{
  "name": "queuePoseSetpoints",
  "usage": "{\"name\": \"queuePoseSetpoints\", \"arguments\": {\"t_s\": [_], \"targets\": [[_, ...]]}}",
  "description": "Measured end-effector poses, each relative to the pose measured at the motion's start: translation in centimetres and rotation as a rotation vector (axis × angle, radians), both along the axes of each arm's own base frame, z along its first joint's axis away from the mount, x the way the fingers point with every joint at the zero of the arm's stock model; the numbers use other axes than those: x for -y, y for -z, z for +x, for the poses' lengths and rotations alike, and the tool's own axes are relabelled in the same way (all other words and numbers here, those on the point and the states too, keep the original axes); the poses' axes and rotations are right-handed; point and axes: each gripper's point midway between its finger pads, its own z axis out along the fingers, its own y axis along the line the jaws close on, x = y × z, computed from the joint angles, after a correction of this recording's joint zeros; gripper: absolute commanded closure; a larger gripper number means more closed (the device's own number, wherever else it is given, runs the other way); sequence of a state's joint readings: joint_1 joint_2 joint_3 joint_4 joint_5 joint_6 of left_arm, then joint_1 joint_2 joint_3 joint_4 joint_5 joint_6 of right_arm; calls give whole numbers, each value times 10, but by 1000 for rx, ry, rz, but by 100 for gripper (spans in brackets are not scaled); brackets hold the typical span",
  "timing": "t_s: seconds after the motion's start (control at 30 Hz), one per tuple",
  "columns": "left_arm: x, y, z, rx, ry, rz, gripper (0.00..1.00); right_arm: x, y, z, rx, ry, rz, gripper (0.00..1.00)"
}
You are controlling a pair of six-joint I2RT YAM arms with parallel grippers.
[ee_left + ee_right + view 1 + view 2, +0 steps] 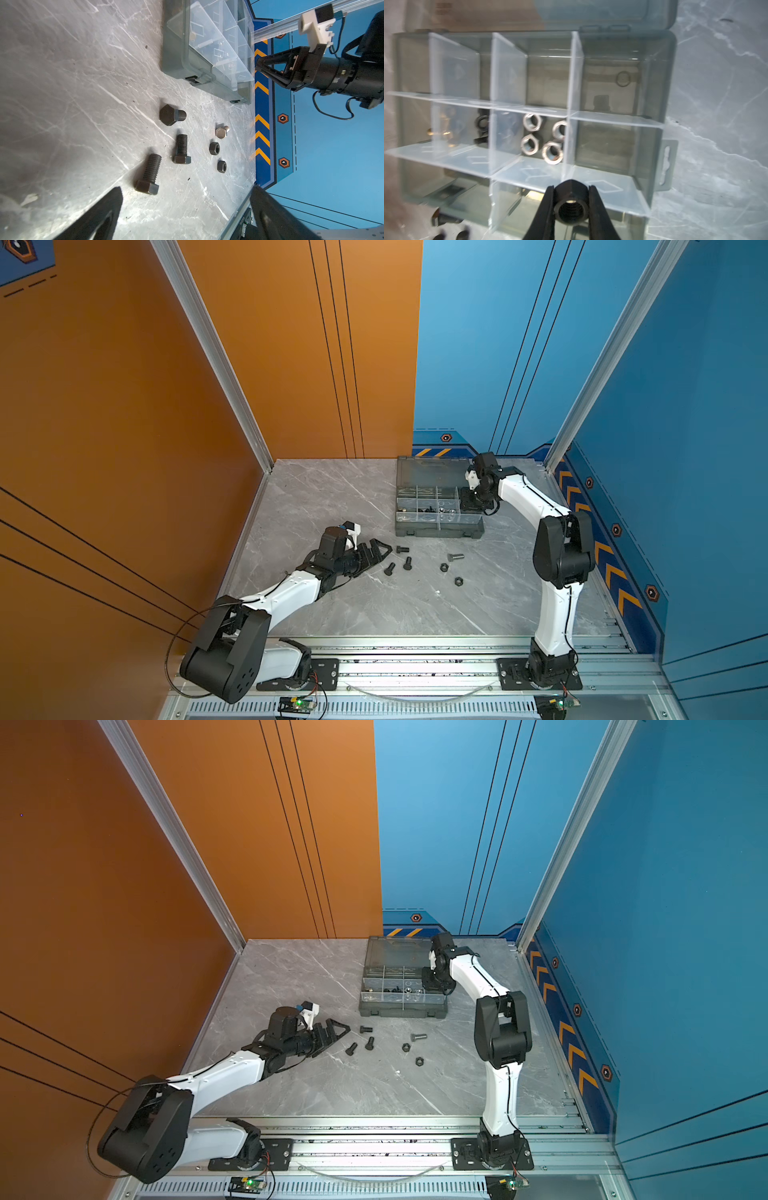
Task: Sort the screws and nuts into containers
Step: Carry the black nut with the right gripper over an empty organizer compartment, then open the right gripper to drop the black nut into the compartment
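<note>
My right gripper moves over the case's empty end compartment beside the silver nuts next and releases the black nut, since the divider keeps it apart from them.
My right gripper is shut on a black nut and hangs over the right end of the smoky-grey case of containers. Several silver nuts lie in one middle compartment. On the table in front of the case lie three black screws, one silver screw and two black nuts. My left gripper is open, low over the table, just left of the black screws.
The case's lid lies open flat behind the compartments, near the back wall. Dark parts show blurred in a neighbouring compartment, and brass parts in the one left of it. An aluminium rail runs along the table's front edge.
</note>
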State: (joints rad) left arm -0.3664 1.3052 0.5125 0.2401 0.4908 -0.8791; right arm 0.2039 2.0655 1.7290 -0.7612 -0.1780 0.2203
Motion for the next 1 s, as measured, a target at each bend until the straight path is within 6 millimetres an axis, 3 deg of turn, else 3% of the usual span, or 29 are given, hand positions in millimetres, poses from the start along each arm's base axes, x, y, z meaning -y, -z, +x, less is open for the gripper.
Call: {"name": "queuePoseSetpoints", "arguments": {"t_s": [0.17, 0.23, 0.33, 0.63, 0.77, 1.0], "targets": [[0, -1, 0, -1, 0, 1, 2, 10, 5, 2, -13, 18, -30, 91], [0, -2, 1, 2, 0, -1, 2, 12, 9, 4, -17, 19, -43, 86], [1, -4, 3, 5, 0, -2, 2, 14, 19, 3, -35, 17, -61, 71], [6, 0, 9, -12, 6, 5, 2, 14, 24, 0, -54, -13, -76, 55], [9, 2, 10, -17, 14, 7, 2, 14, 8, -11, -25, -32, -88, 53], [13, 4, 13, -23, 21, 9, 2, -5, -48, -66, 68, -110, -85, 51]]}}
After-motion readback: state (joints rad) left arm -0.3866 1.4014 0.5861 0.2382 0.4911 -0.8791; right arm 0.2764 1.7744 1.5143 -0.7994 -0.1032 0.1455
